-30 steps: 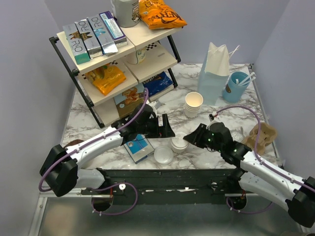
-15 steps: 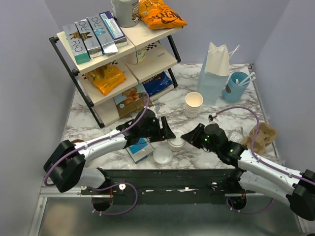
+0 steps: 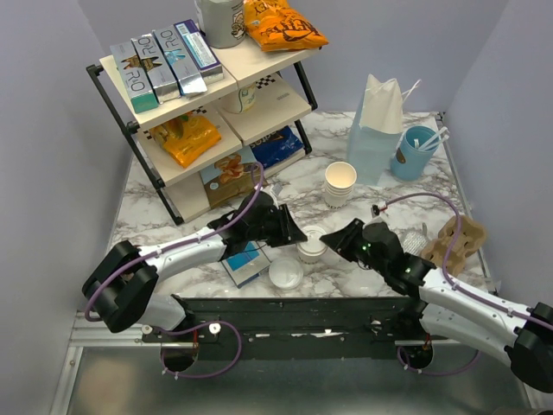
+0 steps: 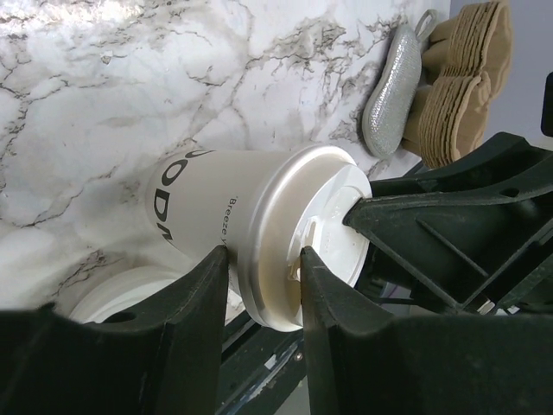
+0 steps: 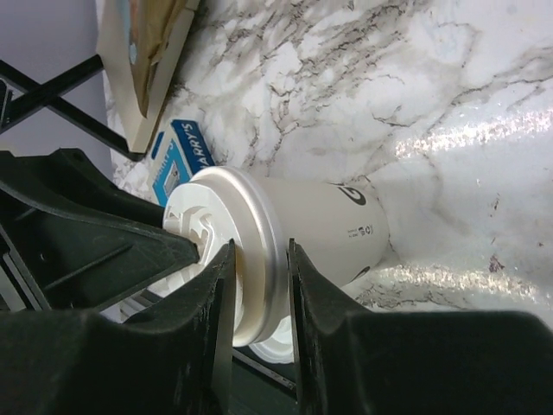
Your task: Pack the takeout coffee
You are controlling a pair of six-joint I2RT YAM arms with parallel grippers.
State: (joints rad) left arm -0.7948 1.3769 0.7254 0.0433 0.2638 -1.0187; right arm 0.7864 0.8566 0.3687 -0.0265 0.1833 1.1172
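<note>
The marble between the blue packet and lidless cups is clear, so my right gripper needs to move the coffee (image 3: 311, 245) outward and left in the top view and release it there.
The takeout coffee (image 3: 311, 245), a cream paper cup with a white sip lid, stands near the table's front edge between both arms. My left gripper (image 3: 298, 237) reaches it from the left. In the left wrist view its fingers (image 4: 206, 290) pinch the lid rim (image 4: 268, 246), one under the rim and one on the lid's top. My right gripper (image 3: 333, 242) comes from the right, and its fingers (image 5: 304, 281) clamp the same lid rim (image 5: 259, 233) on the other side. The cup's body (image 5: 333, 226) shows beyond the jaws.
A loose white lid (image 3: 286, 272) and a blue packet (image 3: 244, 261) lie just left of the cup. Further back are a stack of lidless cups (image 3: 340, 183), a pale blue paper bag (image 3: 375, 130) and a blue tub (image 3: 416, 151). A shelf rack (image 3: 207, 95) fills the back left, a cardboard carrier (image 3: 458, 238) the right.
My left gripper has swung right to the cup and closed from wide open onto its lid. The right gripper has kept its hold and narrowed slightly.
</note>
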